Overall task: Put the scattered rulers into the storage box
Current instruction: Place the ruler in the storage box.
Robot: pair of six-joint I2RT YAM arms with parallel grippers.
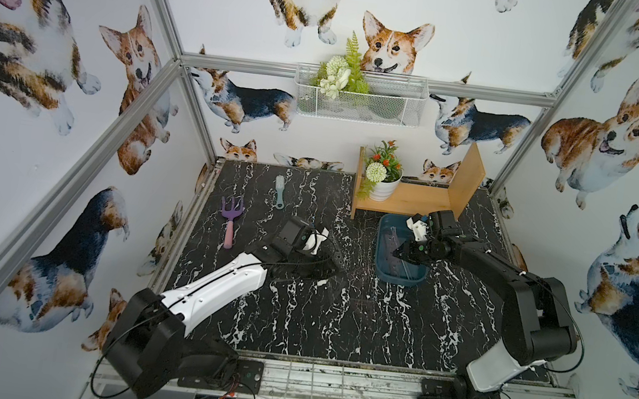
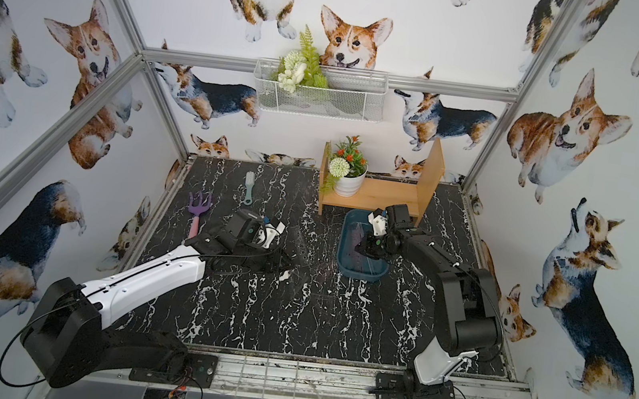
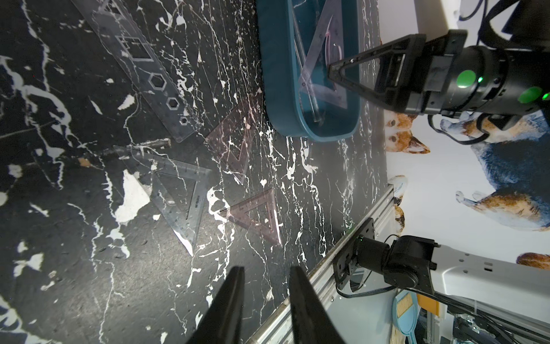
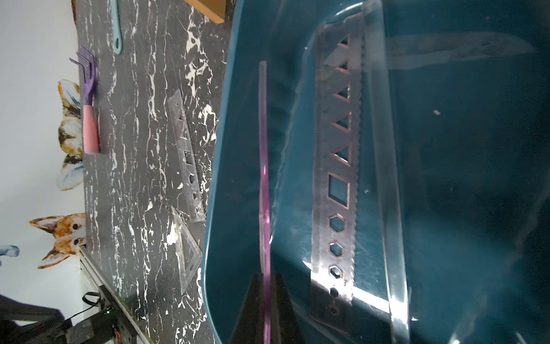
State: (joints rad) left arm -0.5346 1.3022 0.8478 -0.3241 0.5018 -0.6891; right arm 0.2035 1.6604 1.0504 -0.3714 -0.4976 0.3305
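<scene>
The purple-tinted ruler (image 4: 264, 178) is already within the box's sides, so my right gripper should next lower it to the bottom of the box below, by the stencil ruler, and release it.
The teal storage box (image 1: 380, 250) (image 2: 342, 249) stands right of centre on the black marble table. My right gripper (image 1: 396, 254) (image 4: 265, 278) hangs inside it, shut on a purple-tinted ruler (image 4: 264, 178) held on edge. A long stencil ruler (image 4: 336, 178) and a clear strip (image 4: 384, 178) lie on the box floor. On the table left of the box lie a long clear ruler (image 3: 143, 68), a clear set square (image 3: 175, 193) and two purple set squares (image 3: 238, 140) (image 3: 259, 214). My left gripper (image 3: 266, 269) (image 1: 332, 263) hovers over them, open, nothing between its fingers.
A purple-and-pink toy fork (image 1: 230, 218) and a pale blue brush (image 1: 279, 191) lie at the table's far left. A wooden shelf (image 1: 414, 198) with a potted plant (image 1: 381, 175) stands just behind the box. A wire basket (image 1: 358, 96) hangs on the back wall.
</scene>
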